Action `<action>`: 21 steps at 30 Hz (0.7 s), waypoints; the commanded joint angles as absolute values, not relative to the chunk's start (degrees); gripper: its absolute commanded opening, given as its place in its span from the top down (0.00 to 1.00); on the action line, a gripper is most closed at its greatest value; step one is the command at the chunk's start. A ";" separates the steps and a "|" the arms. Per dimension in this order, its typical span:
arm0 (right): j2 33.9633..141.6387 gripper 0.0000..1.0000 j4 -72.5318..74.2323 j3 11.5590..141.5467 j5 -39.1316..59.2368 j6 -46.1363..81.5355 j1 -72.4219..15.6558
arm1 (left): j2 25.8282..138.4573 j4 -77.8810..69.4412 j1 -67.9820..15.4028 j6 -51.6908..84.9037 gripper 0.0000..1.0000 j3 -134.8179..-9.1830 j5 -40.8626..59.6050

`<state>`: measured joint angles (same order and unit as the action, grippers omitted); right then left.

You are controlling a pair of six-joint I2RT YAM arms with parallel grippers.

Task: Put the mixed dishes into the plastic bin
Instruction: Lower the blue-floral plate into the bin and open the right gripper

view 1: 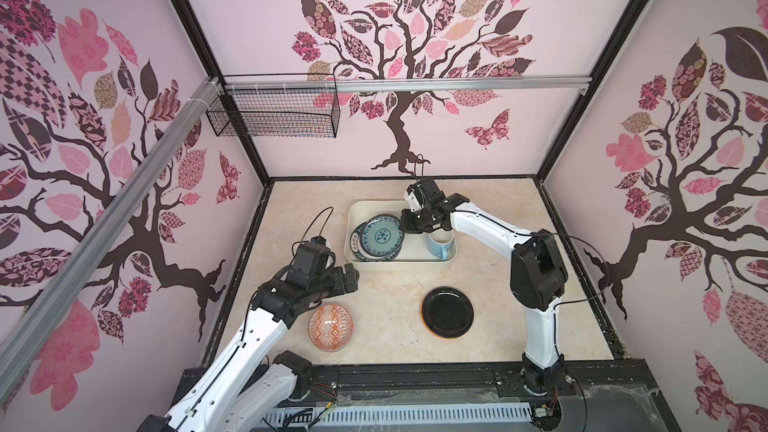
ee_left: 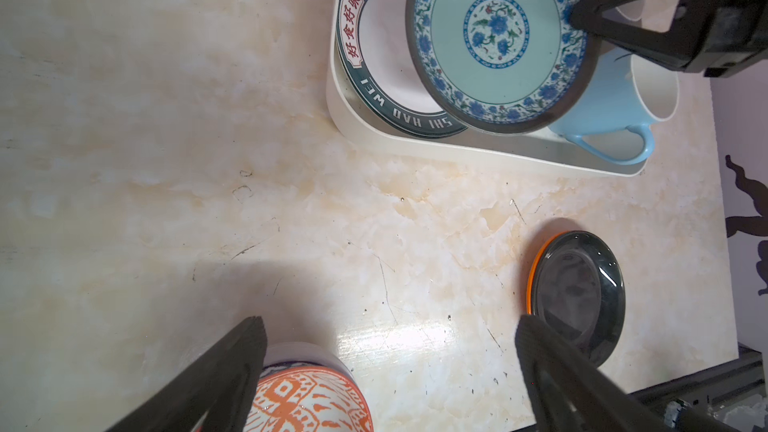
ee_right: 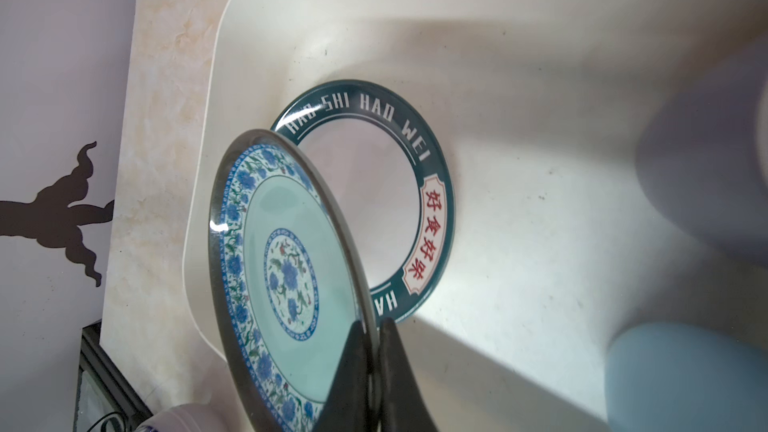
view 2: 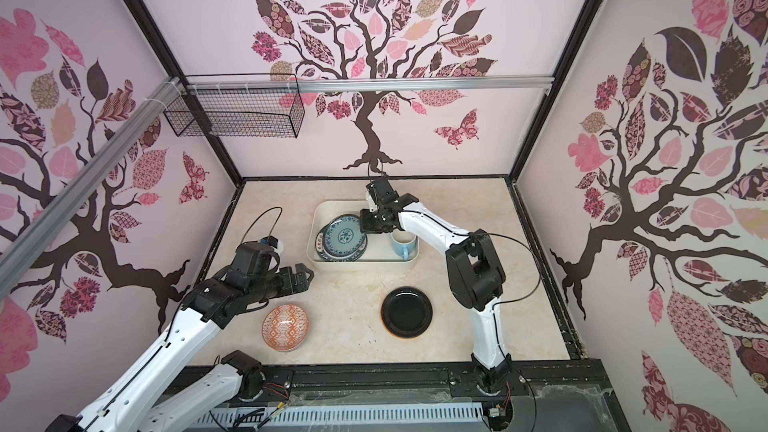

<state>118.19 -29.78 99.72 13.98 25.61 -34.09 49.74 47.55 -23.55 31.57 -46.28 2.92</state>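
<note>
The white plate (view 1: 357,245) lies below my right gripper as a flat base. I will move down away from the mug (view 1: 439,248) and release the teal plate on it.
My right gripper (ee_right: 371,326) is shut on the rim of the teal patterned plate (ee_right: 286,276), holding it tilted over the white plate with characters (ee_right: 374,201) inside the plastic bin (view 1: 419,264). In both top views that gripper (view 1: 406,224) (view 2: 365,224) hangs over the bin's middle, the teal plate (view 1: 380,236) to its left. A light-blue mug (view 1: 439,248) stands in the bin's near right corner. My left gripper (ee_left: 390,338) is open above the table, its fingers (ee_left: 245,351) beside the orange-patterned bowl (view 1: 330,327). The orange/black plate (view 1: 448,312) lies on the table.
A black wire mesh basket (view 1: 276,112) hangs on the back wall's rail, high at the left. The marble-look table (view 1: 386,326) is bounded by patterned walls on three sides and a black rail at the front.
</note>
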 commanded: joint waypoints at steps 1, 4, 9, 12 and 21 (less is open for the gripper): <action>123.64 1.00 -32.42 104.87 13.94 23.58 -34.54 | 50.21 45.29 -21.81 29.91 0.02 -45.44 6.96; 127.03 1.00 -32.61 107.69 14.10 23.33 -34.49 | 50.97 45.10 -21.45 29.65 0.02 -45.44 7.29; 131.54 1.00 -33.59 111.29 14.06 22.87 -34.46 | 51.52 44.99 -21.22 29.67 0.02 -45.37 7.62; 133.13 1.00 -34.10 112.40 14.07 22.61 -34.43 | 51.64 44.85 -21.08 29.62 0.02 -45.27 7.73; 134.38 0.74 -34.89 112.73 13.34 21.89 -34.45 | 51.96 44.21 -20.19 29.36 0.02 -45.04 9.21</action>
